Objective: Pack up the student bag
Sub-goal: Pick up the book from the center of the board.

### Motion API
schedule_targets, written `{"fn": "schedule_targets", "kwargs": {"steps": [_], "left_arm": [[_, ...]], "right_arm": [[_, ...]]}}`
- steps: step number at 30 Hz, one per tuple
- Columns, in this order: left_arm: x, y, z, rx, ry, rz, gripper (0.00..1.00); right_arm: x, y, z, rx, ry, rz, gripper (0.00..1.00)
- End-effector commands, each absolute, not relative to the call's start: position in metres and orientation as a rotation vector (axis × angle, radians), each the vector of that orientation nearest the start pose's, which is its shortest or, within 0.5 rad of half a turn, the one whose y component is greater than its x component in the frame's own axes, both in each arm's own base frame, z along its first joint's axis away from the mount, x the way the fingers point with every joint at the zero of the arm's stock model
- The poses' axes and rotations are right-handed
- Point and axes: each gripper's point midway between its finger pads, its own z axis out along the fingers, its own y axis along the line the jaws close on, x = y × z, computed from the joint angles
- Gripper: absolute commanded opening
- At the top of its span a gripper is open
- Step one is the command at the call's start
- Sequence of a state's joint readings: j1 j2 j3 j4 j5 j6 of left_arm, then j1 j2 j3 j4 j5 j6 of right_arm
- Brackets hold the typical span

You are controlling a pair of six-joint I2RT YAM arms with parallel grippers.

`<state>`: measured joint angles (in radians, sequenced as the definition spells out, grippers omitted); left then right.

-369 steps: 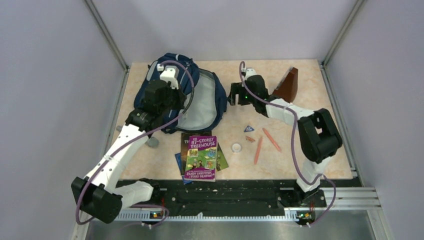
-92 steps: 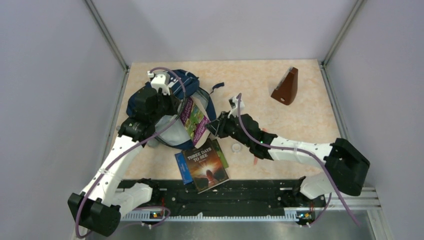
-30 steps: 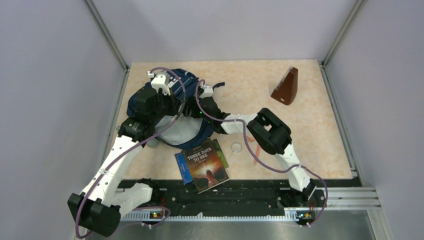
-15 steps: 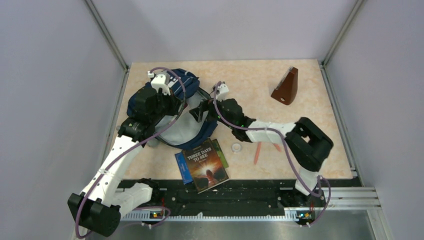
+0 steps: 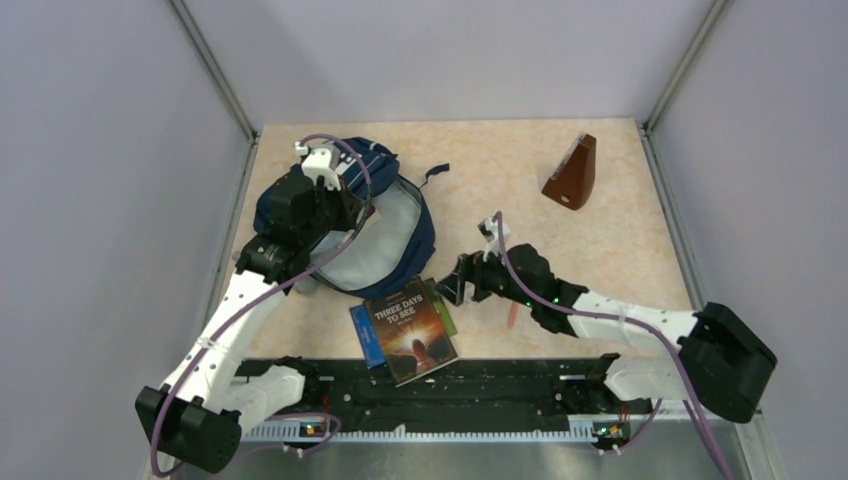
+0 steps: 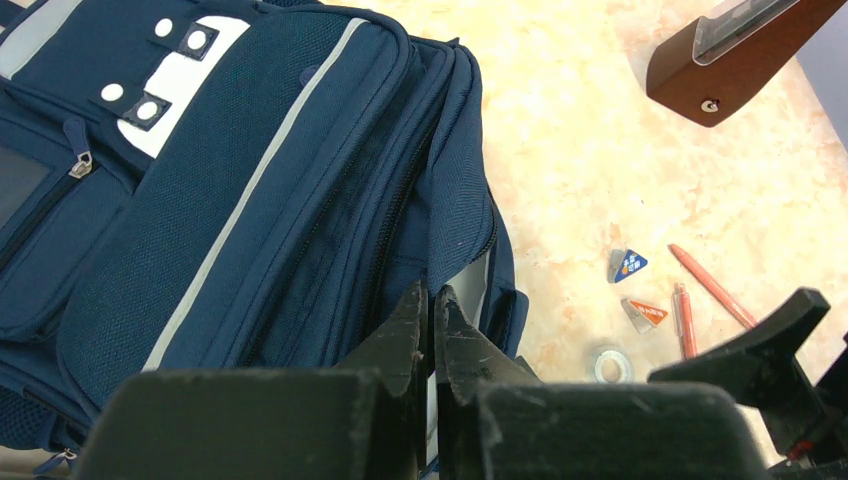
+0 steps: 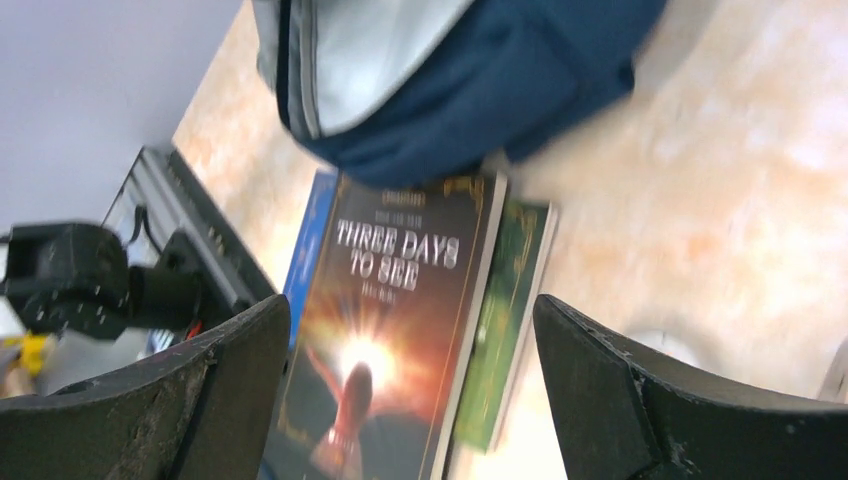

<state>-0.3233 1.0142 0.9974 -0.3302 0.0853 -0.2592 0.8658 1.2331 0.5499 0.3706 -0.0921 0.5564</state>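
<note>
My right gripper moves back and down onto the top book's near corner (image 5: 452, 353) on the pens' side next, as it juts out past the green book.
The student bag (image 5: 410, 232), navy with grey stripes (image 6: 250, 190), lies at the back left with its mouth open, showing its grey lining (image 5: 372, 243). My left gripper (image 5: 348, 212) is shut on the rim of that opening, its fingertips (image 6: 418, 305) pressed together on the fabric. My right gripper (image 5: 452, 290) hovers low over a stack of books by the near edge, jaws wide open and holding nothing. Between its fingers (image 7: 240, 350) shows the top book, "Three Days to See" (image 7: 390, 330), which lies on a green book (image 7: 510, 300) and a blue one (image 5: 362, 335).
A brown wedge-shaped object (image 5: 572, 172) stands at the back right. Orange pens (image 6: 710, 285), two small triangular pieces (image 6: 627, 264) and a tape roll (image 6: 607, 364) lie right of the bag. The black rail (image 5: 480, 385) runs along the near edge.
My right gripper has pulled back out of the bag's mouth, opened, and swung toward the near edge to above the book stack. The left gripper and the bag have stayed put.
</note>
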Motion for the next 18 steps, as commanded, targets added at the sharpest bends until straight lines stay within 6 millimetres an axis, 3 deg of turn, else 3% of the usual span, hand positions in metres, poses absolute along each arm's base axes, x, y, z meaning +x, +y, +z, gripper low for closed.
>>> {"fn": "schedule_targets", "kwargs": {"steps": [1, 10, 14, 18], "left_arm": [[0.325, -0.138, 0.313, 0.125, 1.787, -0.504, 0.00], [0.327, -0.140, 0.308, 0.127, 1.800, -0.510, 0.00], [0.327, -0.141, 0.308, 0.127, 1.801, -0.522, 0.00], [0.326, -0.142, 0.309, 0.128, 1.798, -0.527, 0.00]], "right_arm": [[0.178, 0.302, 0.134, -0.331, 2.091, 1.180, 0.87], [0.119, 0.294, 0.097, -0.263, 2.266, 1.314, 0.78], [0.106, 0.294, 0.090, -0.258, 2.284, 1.341, 0.78], [0.105, 0.297, 0.083, -0.257, 2.285, 1.344, 0.77]]}}
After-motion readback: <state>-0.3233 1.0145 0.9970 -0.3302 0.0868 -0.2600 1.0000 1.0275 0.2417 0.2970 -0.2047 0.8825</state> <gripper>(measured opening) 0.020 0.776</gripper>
